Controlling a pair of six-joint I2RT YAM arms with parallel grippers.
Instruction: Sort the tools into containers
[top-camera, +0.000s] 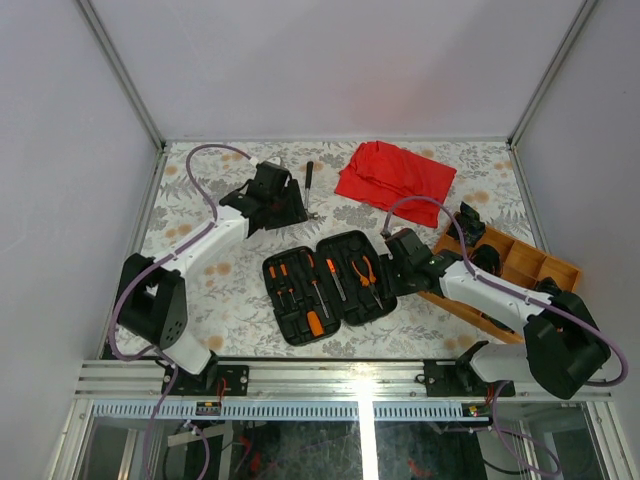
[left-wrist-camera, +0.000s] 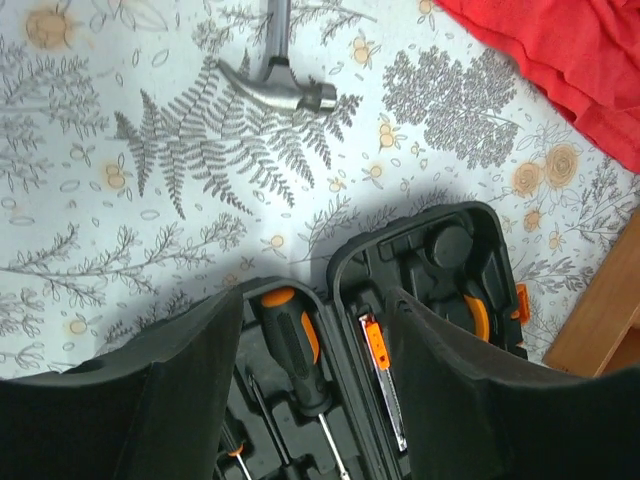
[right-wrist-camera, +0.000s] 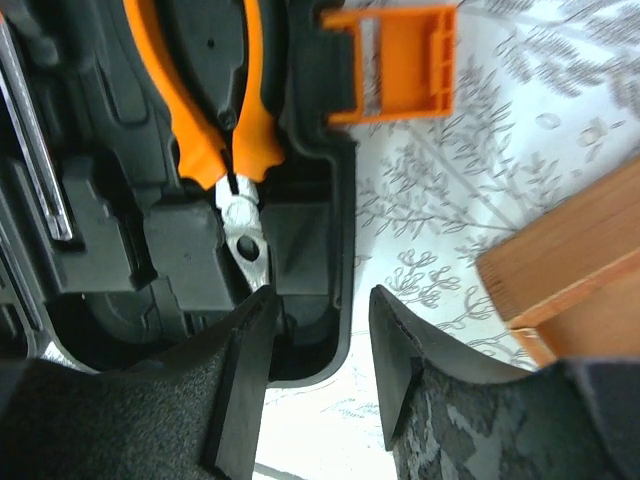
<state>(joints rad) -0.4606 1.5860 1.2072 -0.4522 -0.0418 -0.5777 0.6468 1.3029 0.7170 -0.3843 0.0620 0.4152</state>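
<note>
The hammer sits outside the case (top-camera: 325, 288), and the hammer's chrome handle (top-camera: 308, 197) lies outward of my left gripper and below it. My left gripper will move outward and down onto the handle next.
The black tool case (top-camera: 325, 288) lies open at the table's middle, with orange-and-black screwdrivers (top-camera: 285, 275) and orange-handled pliers (top-camera: 366, 271) in its slots. A hammer (top-camera: 310, 187) lies on the table behind it. My left gripper (top-camera: 292, 212) is open and empty, raised behind the case's far edge. In the left wrist view a screwdriver (left-wrist-camera: 290, 335) and a utility knife (left-wrist-camera: 381, 372) show between its fingers (left-wrist-camera: 450, 390). My right gripper (top-camera: 390, 262) is open; its fingers (right-wrist-camera: 245, 385) stand either side of the case's right wall (right-wrist-camera: 342, 250), near the pliers (right-wrist-camera: 212, 115) and the orange latch (right-wrist-camera: 395, 65).
A red cloth (top-camera: 395, 172) lies at the back, right of the hammer. A wooden compartment tray (top-camera: 525, 262) stands at the right, close to my right arm; its corner shows in the right wrist view (right-wrist-camera: 570, 265). The hammer head (left-wrist-camera: 280, 88) lies ahead of my left gripper.
</note>
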